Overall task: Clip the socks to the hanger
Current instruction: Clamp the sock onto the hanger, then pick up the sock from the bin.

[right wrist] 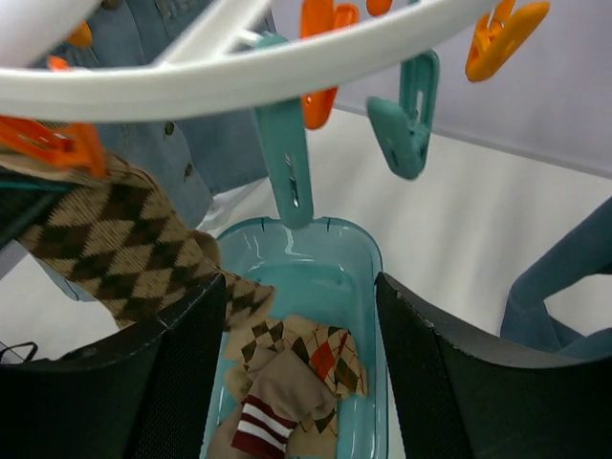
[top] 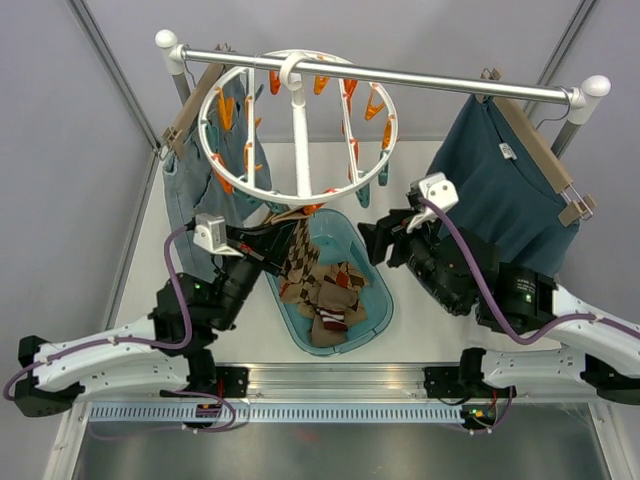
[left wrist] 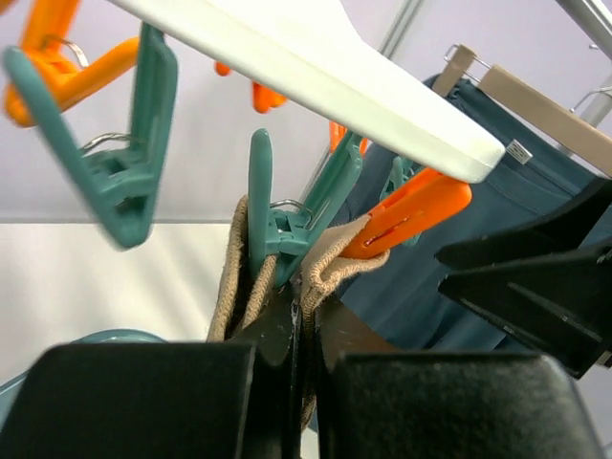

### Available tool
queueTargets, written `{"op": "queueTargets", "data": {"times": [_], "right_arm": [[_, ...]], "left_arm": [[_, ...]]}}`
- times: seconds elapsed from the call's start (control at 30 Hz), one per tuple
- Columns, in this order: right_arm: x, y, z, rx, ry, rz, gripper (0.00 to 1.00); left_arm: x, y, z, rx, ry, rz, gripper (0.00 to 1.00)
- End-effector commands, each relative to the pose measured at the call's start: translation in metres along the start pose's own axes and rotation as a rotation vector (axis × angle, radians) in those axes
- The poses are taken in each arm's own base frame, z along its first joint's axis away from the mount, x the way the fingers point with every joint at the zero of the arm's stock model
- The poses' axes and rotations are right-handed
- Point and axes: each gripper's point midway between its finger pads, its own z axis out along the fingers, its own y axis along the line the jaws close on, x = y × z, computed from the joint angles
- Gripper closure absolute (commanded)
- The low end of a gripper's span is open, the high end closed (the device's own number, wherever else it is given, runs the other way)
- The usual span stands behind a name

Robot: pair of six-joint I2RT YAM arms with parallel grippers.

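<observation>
The right gripper moves down and to the left in the top view onto the red-and-white striped cuff (top: 333,320) (right wrist: 262,427) next, as it lies uncovered in the basin.
The hanger (top: 300,120), a round white ring with orange and teal clothespins, hangs from the rail. My left gripper (top: 285,228) (left wrist: 308,316) is shut on the cuff of an argyle sock (top: 300,255) (left wrist: 325,268) right under the ring's near edge. A teal clothespin (left wrist: 277,229) and an orange one (left wrist: 406,215) sit on that cuff. The sock (right wrist: 124,249) dangles over the basin. My right gripper (top: 378,238) (right wrist: 301,373) is open and empty, just right of the sock and below the ring (right wrist: 239,76). More socks (top: 330,300) (right wrist: 296,373) lie in the basin.
A teal basin (top: 378,300) (right wrist: 359,258) sits on the table under the hanger. A blue-grey denim garment with buttons down it hangs on a wooden hanger at the left of the rail (top: 420,75). A teal sweater (top: 505,190) hangs at the right, close behind my right arm.
</observation>
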Motion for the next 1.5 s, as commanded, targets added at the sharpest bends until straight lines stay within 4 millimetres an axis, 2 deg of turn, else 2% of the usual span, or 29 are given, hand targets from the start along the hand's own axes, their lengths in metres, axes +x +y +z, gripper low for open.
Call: {"op": "queueTargets", "data": {"times": [0.0, 0.2, 0.37, 0.4, 0.47, 0.5, 0.57, 0.6, 0.67, 0.7, 0.77, 0.8, 0.87, 0.9, 0.97, 1.0, 1.1, 1.3, 1.47], "right_arm": [[0.016, -0.008, -0.001, 0.042, 0.027, 0.022, 0.30], [0.052, -0.006, 0.006, 0.049, 0.088, -0.018, 0.30], [0.083, -0.003, 0.011, 0.049, 0.133, -0.013, 0.32], [0.098, -0.001, 0.013, 0.042, 0.158, -0.028, 0.32], [0.114, 0.003, 0.015, 0.035, 0.189, -0.015, 0.33], [0.131, 0.003, 0.017, 0.042, 0.219, -0.035, 0.33], [0.147, 0.007, 0.020, 0.029, 0.245, -0.035, 0.34], [0.164, 0.007, 0.021, 0.034, 0.273, -0.043, 0.34], [0.178, 0.017, 0.024, -0.012, 0.295, -0.032, 0.34], [0.196, 0.019, 0.024, -0.027, 0.329, -0.054, 0.34], [0.212, 0.030, 0.025, -0.082, 0.357, -0.044, 0.35], [0.227, 0.032, 0.023, -0.103, 0.387, -0.060, 0.36], [0.238, 0.042, 0.024, -0.155, 0.396, -0.039, 0.36], [0.252, 0.048, 0.021, -0.192, 0.433, -0.043, 0.37], [0.262, 0.060, 0.021, -0.247, 0.453, -0.033, 0.40], [0.274, 0.064, 0.018, -0.274, 0.488, -0.036, 0.41], [0.291, 0.071, 0.016, -0.311, 0.523, -0.038, 0.43], [0.311, 0.085, 0.014, -0.356, 0.566, -0.037, 0.43], [0.328, 0.083, 0.018, -0.293, 0.596, -0.091, 0.44]], "left_arm": [[-0.013, 0.018, -0.009, -0.080, -0.001, -0.027, 0.98], [-0.034, 0.047, -0.026, -0.191, -0.011, 0.000, 0.98], [-0.049, 0.065, -0.032, -0.291, -0.016, 0.059, 0.98], [-0.052, 0.072, -0.033, -0.336, -0.021, 0.070, 0.98], [-0.056, 0.080, -0.036, -0.389, -0.020, 0.097, 0.98], [-0.058, 0.087, -0.039, -0.430, -0.027, 0.104, 0.98], [-0.062, 0.091, -0.041, -0.458, -0.033, 0.120, 0.98], [-0.063, 0.095, -0.042, -0.484, -0.038, 0.123, 0.98], [-0.065, 0.098, -0.042, -0.513, -0.037, 0.146, 0.98], [-0.066, 0.101, -0.044, -0.540, -0.040, 0.154, 0.98], [-0.069, 0.105, -0.044, -0.576, -0.049, 0.175, 0.98], [-0.069, 0.105, -0.044, -0.582, -0.050, 0.183, 0.98], [-0.071, 0.107, -0.042, -0.598, -0.053, 0.210, 0.98], [-0.072, 0.107, -0.041, -0.600, -0.058, 0.207, 0.98], [-0.071, 0.106, -0.039, -0.606, -0.057, 0.215, 0.98], [-0.070, 0.106, -0.038, -0.607, -0.055, 0.219, 0.98], [-0.067, 0.104, -0.035, -0.599, -0.050, 0.225, 0.98], [-0.065, 0.101, -0.032, -0.582, -0.048, 0.221, 0.98], [-0.062, 0.097, -0.030, -0.561, -0.042, 0.220, 0.98]]}}
